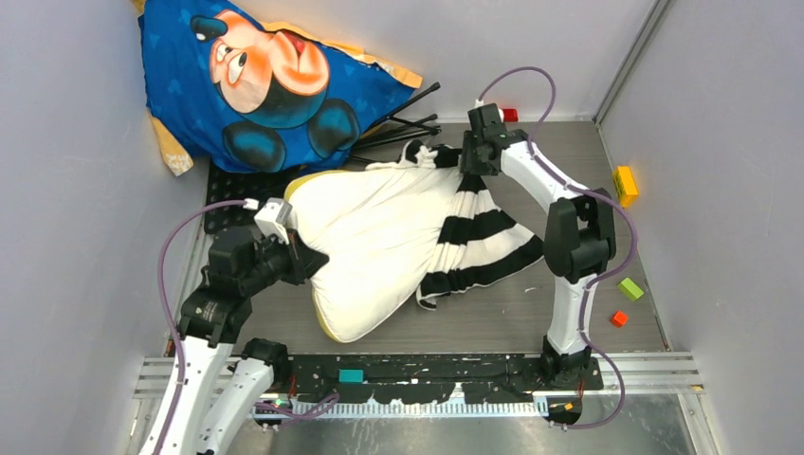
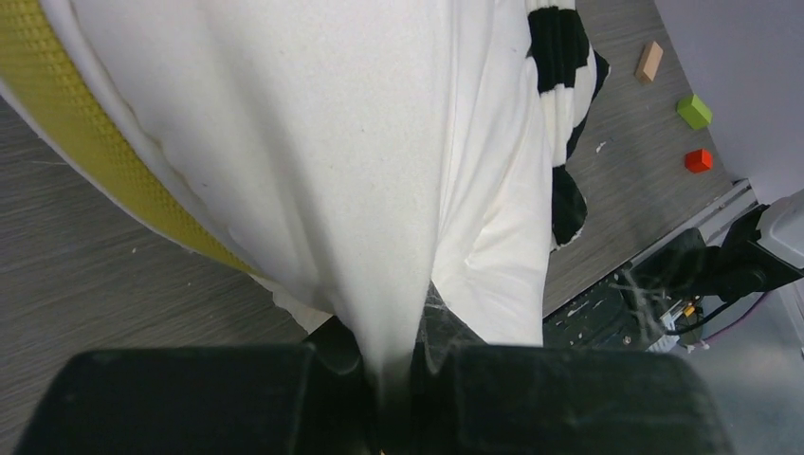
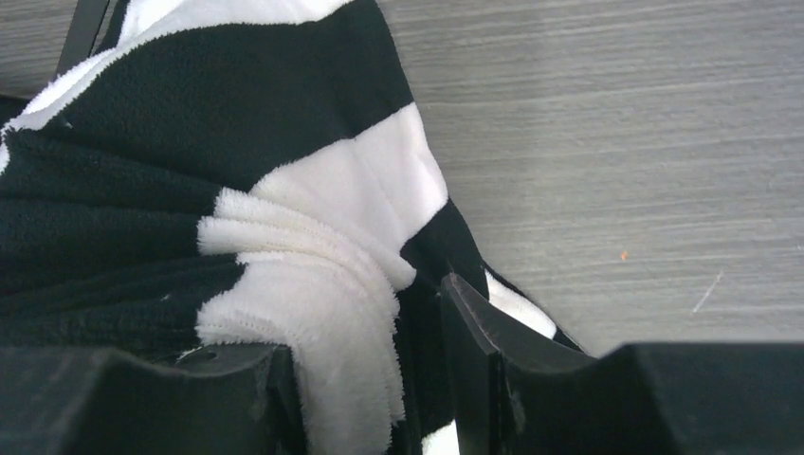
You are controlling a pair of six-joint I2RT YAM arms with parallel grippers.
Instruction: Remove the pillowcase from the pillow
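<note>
My left gripper draws the pillow's bare end outward toward the blue Mickey Mouse cushion (image 1: 261,104) next, then releases it, because the striped pillowcase (image 1: 484,227) still covers the pillow's other end.
The white pillow (image 1: 370,237) with its yellow edge lies across the table's middle, its left part bare. The black and cream striped pillowcase (image 1: 484,227) is bunched over its right end. My left gripper (image 1: 308,258) is at the pillow's left end, shut on a pinch of white pillow (image 2: 332,142) fabric that runs down into my left gripper (image 2: 393,379). At the far edge of the case, my right gripper (image 1: 471,163) is closed on it. In the right wrist view, folds of pillowcase (image 3: 237,114) fill the gap of my right gripper (image 3: 374,379).
A blue Mickey Mouse cushion (image 1: 275,85) leans in the back left corner, with black rods (image 1: 408,118) beside it. Small blocks lie at the right: yellow (image 1: 625,185), green (image 1: 630,288), orange (image 1: 619,318), and a red one (image 1: 510,115) at the back. Grey walls stand on both sides.
</note>
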